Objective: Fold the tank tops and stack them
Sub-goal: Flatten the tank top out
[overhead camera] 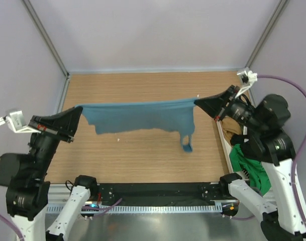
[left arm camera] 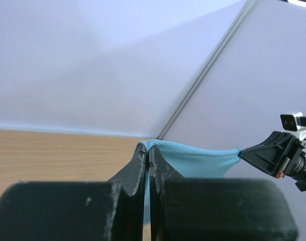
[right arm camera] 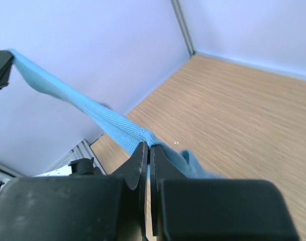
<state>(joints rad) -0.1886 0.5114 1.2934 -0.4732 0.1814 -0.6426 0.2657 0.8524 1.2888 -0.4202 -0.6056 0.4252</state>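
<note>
The far tabletop is below and outward and bare enough to spread the tank top, so my right gripper will next bring the tank top's held corner outward and down onto it and let go.
A teal blue tank top (overhead camera: 140,118) hangs stretched in the air above the wooden table (overhead camera: 142,155), held at both ends. My left gripper (overhead camera: 78,111) is shut on its left corner; in the left wrist view the cloth (left arm camera: 198,160) folds over that gripper's tips (left arm camera: 148,150). My right gripper (overhead camera: 198,103) is shut on the right corner, and its wrist view shows the taut ribbed cloth (right arm camera: 87,108) pinched at its tips (right arm camera: 148,146). A strap loop (overhead camera: 187,144) dangles below the right end. Other tank tops, tan brown (overhead camera: 235,129) and green (overhead camera: 253,168), lie heaped at the right.
The heap of tops sits off the table's right edge beside the right arm (overhead camera: 273,135). Pale walls and metal frame posts (overhead camera: 44,37) enclose the table on three sides. A black rail (overhead camera: 158,193) runs along the near edge between the arm bases.
</note>
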